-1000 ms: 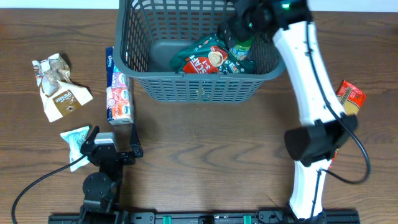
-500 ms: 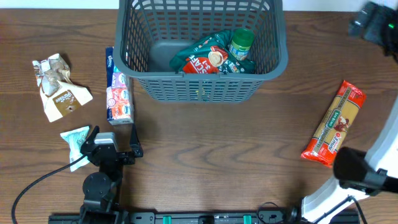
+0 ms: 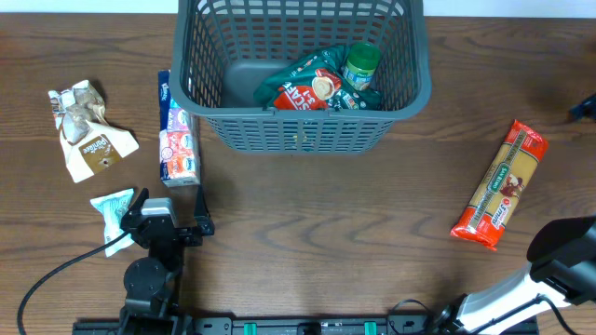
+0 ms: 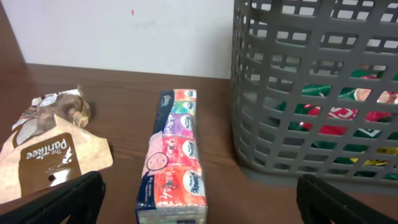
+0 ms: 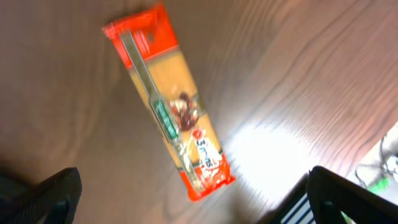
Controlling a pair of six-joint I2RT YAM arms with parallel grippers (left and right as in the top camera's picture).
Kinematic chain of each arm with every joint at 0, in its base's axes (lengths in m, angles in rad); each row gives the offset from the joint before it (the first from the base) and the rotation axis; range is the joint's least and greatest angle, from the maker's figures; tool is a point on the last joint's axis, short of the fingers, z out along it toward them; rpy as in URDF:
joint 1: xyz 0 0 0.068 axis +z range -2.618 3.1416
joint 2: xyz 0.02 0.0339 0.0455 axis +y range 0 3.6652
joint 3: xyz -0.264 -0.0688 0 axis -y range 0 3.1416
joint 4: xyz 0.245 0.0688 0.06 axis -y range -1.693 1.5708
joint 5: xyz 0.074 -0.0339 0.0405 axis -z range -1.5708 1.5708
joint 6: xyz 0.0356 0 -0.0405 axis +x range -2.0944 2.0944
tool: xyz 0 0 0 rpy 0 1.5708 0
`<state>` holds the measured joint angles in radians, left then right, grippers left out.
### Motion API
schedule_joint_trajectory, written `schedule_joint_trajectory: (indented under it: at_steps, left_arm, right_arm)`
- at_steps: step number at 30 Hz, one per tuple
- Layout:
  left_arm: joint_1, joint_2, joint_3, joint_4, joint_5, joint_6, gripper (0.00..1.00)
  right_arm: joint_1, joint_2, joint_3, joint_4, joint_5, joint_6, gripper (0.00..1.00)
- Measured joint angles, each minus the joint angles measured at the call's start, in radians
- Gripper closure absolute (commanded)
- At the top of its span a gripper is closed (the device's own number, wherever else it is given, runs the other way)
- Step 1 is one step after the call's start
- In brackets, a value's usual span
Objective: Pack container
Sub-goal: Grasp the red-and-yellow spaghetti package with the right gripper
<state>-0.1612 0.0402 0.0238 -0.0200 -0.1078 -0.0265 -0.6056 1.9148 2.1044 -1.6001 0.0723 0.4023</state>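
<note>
My right gripper lowers and shifts to the left in the overhead view onto the red pasta packet's middle next, as the packet's narrow width fits between my fingertips.
The dark grey lattice container stands at the back middle of the table, with a red-and-green packet and a green-lidded jar inside; it fills the right of the left wrist view. My left gripper rests open and empty at the front left, its fingertips apart and pointing toward a tissue pack just beyond them. My right gripper is open and empty, high above a red pasta packet, which lies at the right of the overhead view.
A tissue pack lies just left of the container. A crumpled brown-and-white bag and a small teal packet lie at the far left. The right arm's base stands at the front right corner.
My right arm has swung out of the container to the far right, leaving the jar inside the container, and now looks down on the pasta packet. The left arm has not moved.
</note>
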Motion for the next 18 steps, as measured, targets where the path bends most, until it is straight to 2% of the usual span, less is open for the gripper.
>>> schedule_joint_trajectory:
  at_steps: [8, 18]
  left_arm:
    - [0.0, 0.0, 0.0, 0.0, 0.0, 0.0, 0.02]
    - [0.0, 0.0, 0.0, 0.0, 0.0, 0.0, 0.01]
  right_arm:
    - [0.053, 0.003, -0.444, 0.343, -0.066, -0.066, 0.01]
    - [0.071, 0.005, -0.814, 0.728, -0.081, -0.127, 0.01]
